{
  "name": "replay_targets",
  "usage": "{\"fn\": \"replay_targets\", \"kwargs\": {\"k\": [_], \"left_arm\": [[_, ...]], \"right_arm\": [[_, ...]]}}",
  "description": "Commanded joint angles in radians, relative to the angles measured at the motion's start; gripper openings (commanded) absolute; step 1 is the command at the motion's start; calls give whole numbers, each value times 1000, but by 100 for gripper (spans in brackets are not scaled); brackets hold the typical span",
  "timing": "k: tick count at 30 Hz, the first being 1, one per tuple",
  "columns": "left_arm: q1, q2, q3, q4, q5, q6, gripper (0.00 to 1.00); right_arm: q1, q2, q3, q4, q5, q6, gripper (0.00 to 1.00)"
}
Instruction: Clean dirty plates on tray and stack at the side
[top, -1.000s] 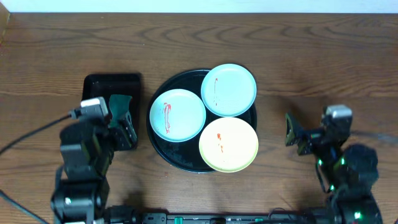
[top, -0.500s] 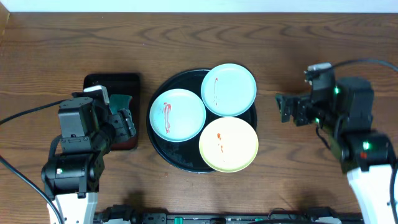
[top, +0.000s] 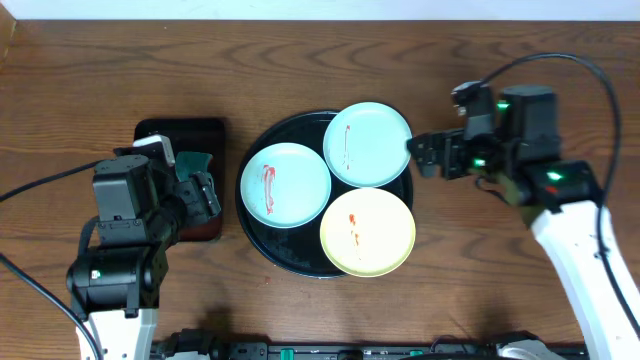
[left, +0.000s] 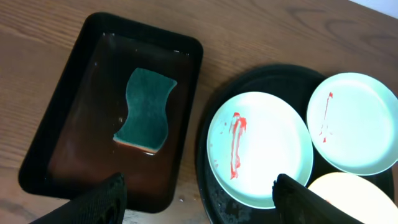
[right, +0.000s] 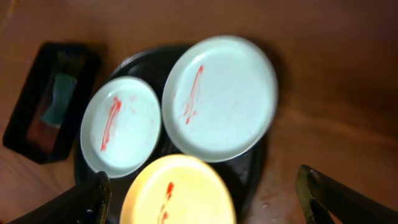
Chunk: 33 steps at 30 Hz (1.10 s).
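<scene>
The rim of the long-smeared blue plate borders a gap, so my right gripper should cross to the left in the overhead view and go down astride that rim below it.
The round black tray (top: 262, 235) holds three plates. A pale blue plate (top: 286, 185) with a long red smear lies on its left. A second pale blue plate (top: 368, 145) with a thin smear lies at the upper right. A pale yellow plate (top: 368, 232) with small orange spots lies at the lower right. My left gripper (top: 203, 197) is open and empty, over the gap between the two trays (left: 199, 202). My right gripper (top: 425, 155) is open and empty, just right of the upper-right plate; in the right wrist view (right: 202, 199) its fingers frame the yellow plate (right: 180, 193).
A smaller rectangular dark tray (top: 180, 135) stands left of the round tray and holds a green sponge (top: 192, 165), also seen in the left wrist view (left: 146, 109). Bare wooden table lies right of the round tray and along the back.
My right arm has swung up and left, bringing its gripper close to the round tray's right rim. My left arm rose slightly early on, then stayed still. The plates have not moved.
</scene>
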Motion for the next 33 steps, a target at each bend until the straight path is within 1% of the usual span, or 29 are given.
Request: {"fn": "replay_targets", "kwargs": {"k": [1, 3, 5, 7, 9, 13, 14, 16, 21, 25, 27, 33], "left_arm": [[-1, 51, 49, -23, 9, -22, 76], [-1, 108, 88, -65, -11, -22, 75], [-1, 211, 173, -159, -87, -21, 76], [-1, 274, 232, -220, -137, -21, 76], [-1, 324, 279, -262, -180, -21, 75], [-1, 385, 333, -294, -206, -21, 75], [-1, 390, 333, -293, -206, -21, 76], [-1, 399, 333, -288, -206, -22, 75], [35, 413, 333, -283, -206, -22, 75], [86, 420, 333, -278, -206, -21, 76], [111, 427, 333, -269, -206, -21, 75], [133, 466, 333, -247, -206, -18, 75]], "right_arm": [[106, 80, 48, -3, 63, 129, 90], [155, 135, 82, -11, 64, 172, 87], [213, 223, 142, -29, 75, 237, 81], [245, 282, 183, -38, 92, 281, 77], [267, 330, 215, -39, 101, 320, 66], [311, 416, 254, -20, 145, 421, 50], [321, 436, 255, -5, 153, 449, 47], [345, 475, 255, 21, 168, 490, 46], [393, 554, 255, 51, 235, 517, 44], [418, 602, 255, 53, 275, 519, 41], [422, 623, 255, 55, 275, 518, 38], [451, 689, 255, 68, 275, 519, 35]]}}
